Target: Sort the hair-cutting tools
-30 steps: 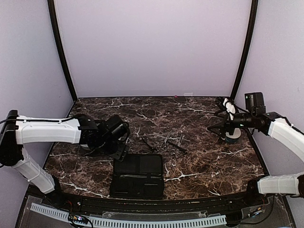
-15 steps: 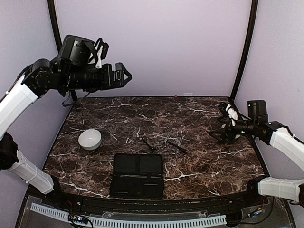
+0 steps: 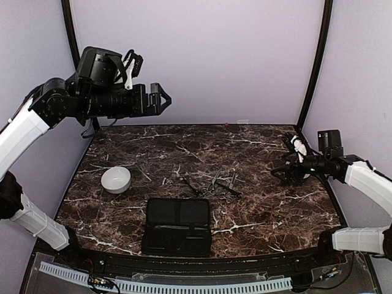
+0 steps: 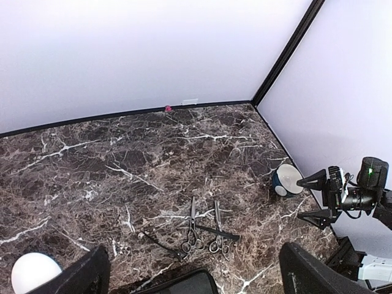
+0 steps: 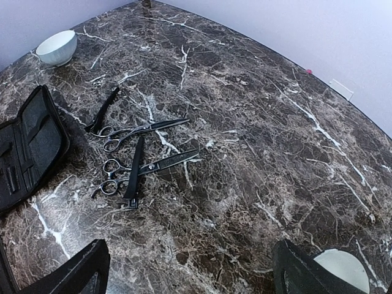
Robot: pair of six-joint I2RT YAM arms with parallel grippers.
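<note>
I should move my right gripper to the left in the top view and lower it onto the black hair clip's wider end (image 3: 237, 193) (image 5: 131, 200), since that end sticks out clear of the scissors.
Two silver scissors (image 3: 215, 182) (image 3: 232, 181) lie side by side at the table's middle. A slim dark hair clip lies across their handles and another dark piece (image 3: 188, 185) lies just to their left. The left wrist view shows the scissors (image 4: 193, 223) (image 4: 217, 228) and the right wrist view shows them too (image 5: 144, 129) (image 5: 156, 165). My left gripper (image 3: 160, 98) is open and empty, raised high above the table's back left. My right gripper (image 3: 280, 170) is open and empty, low at the right edge, well right of the tools.
A flat black case (image 3: 178, 225) lies open in front of the tools. A white bowl (image 3: 116, 179) stands at the left. A second bowl (image 4: 285, 180), blue outside, stands at the right by my right gripper. Walls close the back and both sides.
My left arm has lifted from low beside the white bowl to high at the back left, leaving the bowl on the table. My right gripper has shifted only slightly.
</note>
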